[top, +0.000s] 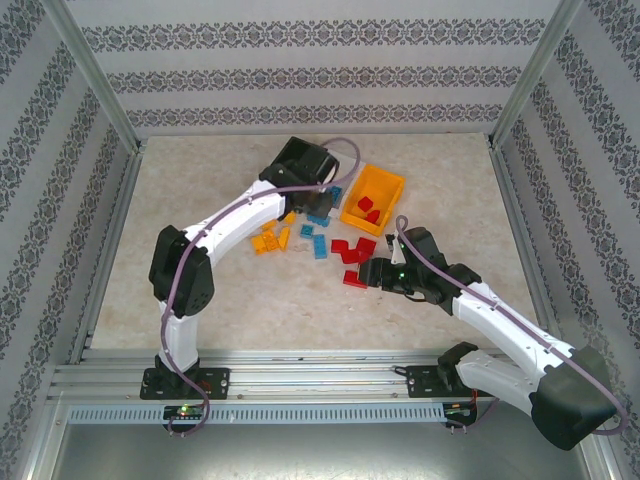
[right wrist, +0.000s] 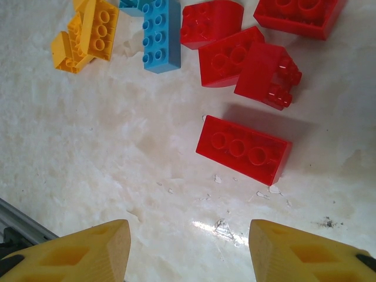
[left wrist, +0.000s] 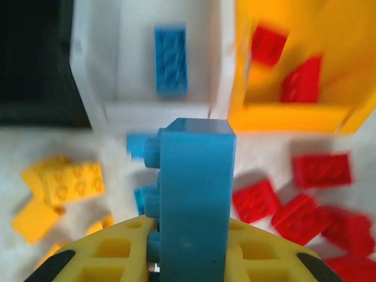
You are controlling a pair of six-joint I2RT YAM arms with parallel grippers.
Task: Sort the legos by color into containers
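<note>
My left gripper holds the light blue lego and should next move outward over the white container's bottom to release it, since that container has a blue lego in it and lies outward.
My left gripper (left wrist: 194, 238) is shut on a light blue lego (left wrist: 197, 188), holding it level, on its side, just in front of the white container (left wrist: 94, 64). That container has one blue lego (left wrist: 171, 60) in it. The black container (left wrist: 29, 64) is to its left and the orange-yellow container (left wrist: 294, 117), with red legos (left wrist: 299, 82) inside, to its right. My right gripper (right wrist: 188, 249) stands open above bare table, a short way from a red lego (right wrist: 244, 148). From above, the left gripper (top: 318, 190) is by the white container and the right gripper (top: 372, 272) is beside a red lego (top: 354, 281).
Loose legos lie between the arms: yellow ones (top: 268, 240) to the left, blue ones (top: 315, 242) in the middle, red ones (top: 352, 250) to the right. More red legos (right wrist: 235, 50), a blue one (right wrist: 161, 35) and yellow ones (right wrist: 88, 35) lie beyond the right gripper. Walls enclose the table.
</note>
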